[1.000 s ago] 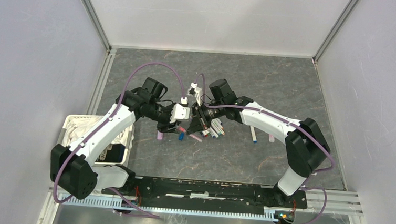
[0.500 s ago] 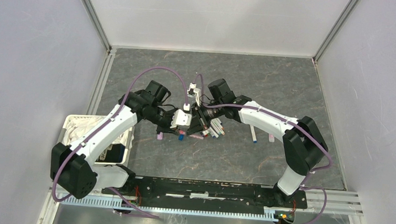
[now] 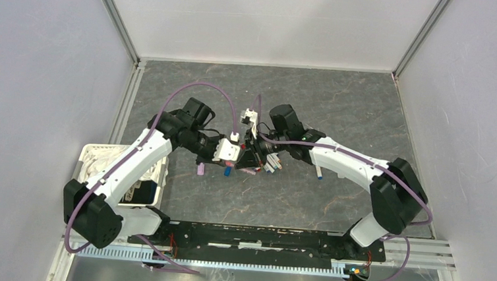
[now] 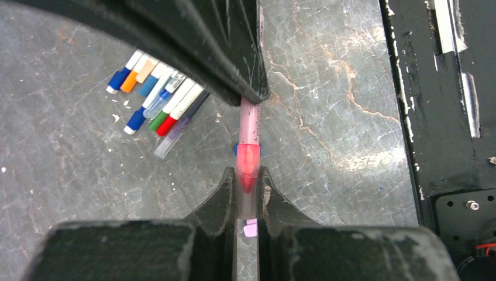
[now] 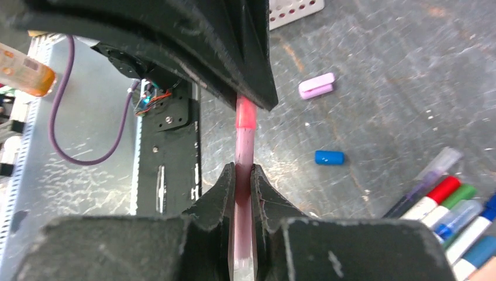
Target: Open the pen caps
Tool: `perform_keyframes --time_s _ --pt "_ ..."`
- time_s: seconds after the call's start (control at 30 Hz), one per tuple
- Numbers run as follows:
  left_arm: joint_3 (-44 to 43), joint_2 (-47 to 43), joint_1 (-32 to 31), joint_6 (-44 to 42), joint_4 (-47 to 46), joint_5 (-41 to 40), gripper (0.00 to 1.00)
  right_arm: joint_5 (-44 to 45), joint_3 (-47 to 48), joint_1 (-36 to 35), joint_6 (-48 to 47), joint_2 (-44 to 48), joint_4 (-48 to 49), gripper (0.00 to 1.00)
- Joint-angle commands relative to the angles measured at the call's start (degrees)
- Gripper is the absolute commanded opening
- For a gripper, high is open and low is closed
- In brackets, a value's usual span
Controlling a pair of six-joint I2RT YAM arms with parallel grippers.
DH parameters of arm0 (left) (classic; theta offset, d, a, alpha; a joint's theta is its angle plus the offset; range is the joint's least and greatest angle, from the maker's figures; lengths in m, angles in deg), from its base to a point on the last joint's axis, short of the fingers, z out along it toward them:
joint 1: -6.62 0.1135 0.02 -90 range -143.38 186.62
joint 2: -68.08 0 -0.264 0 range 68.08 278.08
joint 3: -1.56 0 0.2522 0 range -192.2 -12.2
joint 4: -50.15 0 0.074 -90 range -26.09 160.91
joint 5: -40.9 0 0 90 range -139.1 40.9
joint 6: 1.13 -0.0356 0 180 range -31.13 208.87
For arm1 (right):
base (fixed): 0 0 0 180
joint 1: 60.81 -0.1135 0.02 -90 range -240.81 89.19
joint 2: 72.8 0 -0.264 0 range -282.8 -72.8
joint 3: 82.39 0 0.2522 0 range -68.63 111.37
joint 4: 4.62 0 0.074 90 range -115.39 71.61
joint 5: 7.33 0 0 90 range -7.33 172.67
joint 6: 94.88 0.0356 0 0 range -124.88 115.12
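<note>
I will next move my left gripper left in the top view and lower it to let go, as bare tabletop by the lilac cap lies below there.
A pink-barrelled pen (image 4: 250, 120) is held level between my two grippers above the table's middle. My left gripper (image 4: 248, 182) is shut on its clear cap (image 4: 248, 199), with the red tip showing inside. My right gripper (image 5: 244, 175) is shut on the pink barrel (image 5: 244, 140). In the top view the left gripper (image 3: 234, 155) and right gripper (image 3: 251, 158) nearly touch. A row of several capped white pens (image 4: 158, 99) lies beside them, also in the top view (image 3: 272, 163). A loose lilac cap (image 5: 316, 86) and a blue cap (image 5: 329, 157) lie on the table.
A white basket (image 3: 93, 153) stands at the left edge by the left arm. One white pen (image 3: 318, 168) and a small pink piece (image 3: 340, 173) lie under the right forearm. The black base rail (image 3: 259, 237) runs along the near edge.
The two grippers have stayed close together over the table's middle. The right arm's elbow has swung to the right.
</note>
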Motion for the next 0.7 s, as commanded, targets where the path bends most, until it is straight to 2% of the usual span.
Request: perform_keyframes --time_s 0.0,0.17,0.2,0.27,0.37,0.43,0.67 --pt "-5.5 -0.5 9.4 -7.2 3.5 -14.9 0.02 -2.2 -7.3 0.6 -0.9 3.6 -16.1 0.0" --pt "-5.0 -1.8 10.3 -8.4 3.9 -13.6 0.02 -2.2 -9.0 0.7 0.1 6.3 -15.4 0.0" --pt "-5.0 -2.1 10.3 -8.2 4.2 -11.8 0.02 -2.2 -8.3 0.7 0.8 6.0 -15.1 0.03" --pt "-5.0 -2.6 9.7 -6.8 5.2 -6.7 0.02 -1.3 -5.6 0.6 2.1 4.9 -14.1 0.39" --pt "-3.7 -3.7 6.4 -3.5 5.1 -2.9 0.02 -1.1 -0.5 0.6 4.9 2.5 -11.4 0.68" --pt "-2.0 -4.6 4.0 -1.4 4.6 -2.6 0.02 -0.8 4.2 0.6 5.8 0.8 -11.2 0.78" --pt "1.3 -6.4 2.9 -0.6 5.0 -2.4 0.02 -0.7 13.4 0.7 2.9 -3.8 -15.9 0.92"
